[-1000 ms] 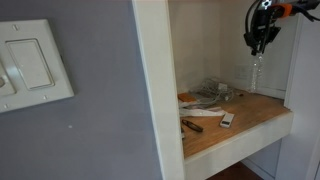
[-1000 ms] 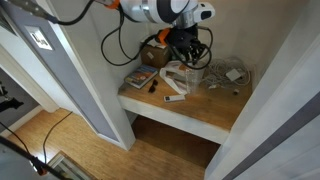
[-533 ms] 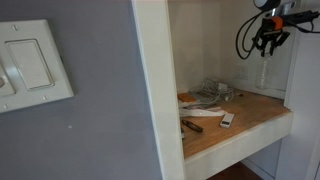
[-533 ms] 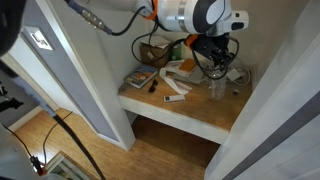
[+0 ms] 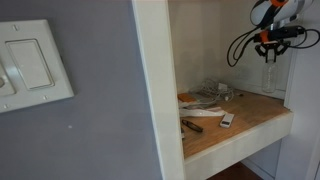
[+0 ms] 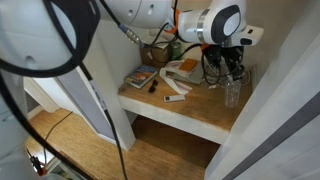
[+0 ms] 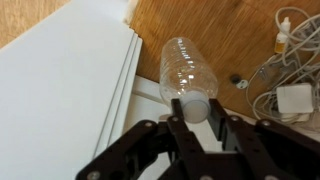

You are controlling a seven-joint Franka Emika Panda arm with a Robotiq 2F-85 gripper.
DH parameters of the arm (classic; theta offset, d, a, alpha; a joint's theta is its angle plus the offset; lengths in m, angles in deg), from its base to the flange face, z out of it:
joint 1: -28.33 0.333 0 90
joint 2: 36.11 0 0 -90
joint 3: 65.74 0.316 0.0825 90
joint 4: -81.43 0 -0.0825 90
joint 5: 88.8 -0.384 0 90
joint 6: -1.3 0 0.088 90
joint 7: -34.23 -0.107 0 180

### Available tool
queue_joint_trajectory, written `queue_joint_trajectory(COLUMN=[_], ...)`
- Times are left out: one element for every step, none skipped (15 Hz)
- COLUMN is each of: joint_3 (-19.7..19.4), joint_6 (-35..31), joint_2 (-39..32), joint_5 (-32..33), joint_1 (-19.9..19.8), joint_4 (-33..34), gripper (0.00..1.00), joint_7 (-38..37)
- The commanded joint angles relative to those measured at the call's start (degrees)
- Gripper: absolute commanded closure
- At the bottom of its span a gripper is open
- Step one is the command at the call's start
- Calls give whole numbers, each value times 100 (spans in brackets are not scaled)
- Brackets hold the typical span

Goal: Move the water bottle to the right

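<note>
The gripper will next move down to the shelf end by the shelf's white side (image 5: 270, 102), which is below it, keep the bottle upright, and let go of the bottle's neck.
The water bottle (image 7: 187, 68) is a slim clear plastic bottle with a white cap, held upright. In the wrist view my gripper (image 7: 197, 110) is shut on its cap. In both exterior views the bottle (image 5: 269, 76) (image 6: 232, 92) hangs under my gripper (image 5: 270, 47) (image 6: 230, 62) at the far right end of the wooden shelf (image 6: 205, 105), close to the white side wall. Its base is at or just above the shelf; I cannot tell which.
On the shelf lie a white charger with cables (image 7: 296, 96), a crumpled clear wrapper (image 5: 212, 91), a white remote-like item (image 5: 226, 119), a pair of dark glasses (image 5: 192, 125) and books (image 6: 141, 78). White walls close in the alcove on both sides.
My gripper has carried the bottle across the shelf towards the side wall, away from the clutter, over the last second.
</note>
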Motion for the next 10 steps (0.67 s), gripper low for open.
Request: queue_joint_trajectory(joint_3=[-125, -102, -63, -48, -52, -44, -33, -34, -24, 0], joint_6=[316, 371, 427, 467, 510, 558, 594, 587, 553, 543], joint_2=[-621, -718, -811, -915, -995, -1089, -1167, -1252, -1325, -1403], joint_5=[-43, -84, -134, -157, -161, -176, -195, -200, -223, -268], joint_1=[0, -39, -87, -115, -128, -159, -196, -221, -259, -308], joint_4=[770, 878, 992, 1108, 1192, 1302, 1389, 1470, 1526, 1599], gripper=[92, 92, 92, 92, 92, 92, 92, 92, 92, 92], joint_7=[-735, -818, -834, -878, -931, -962, -976, -1003, -1003, -974])
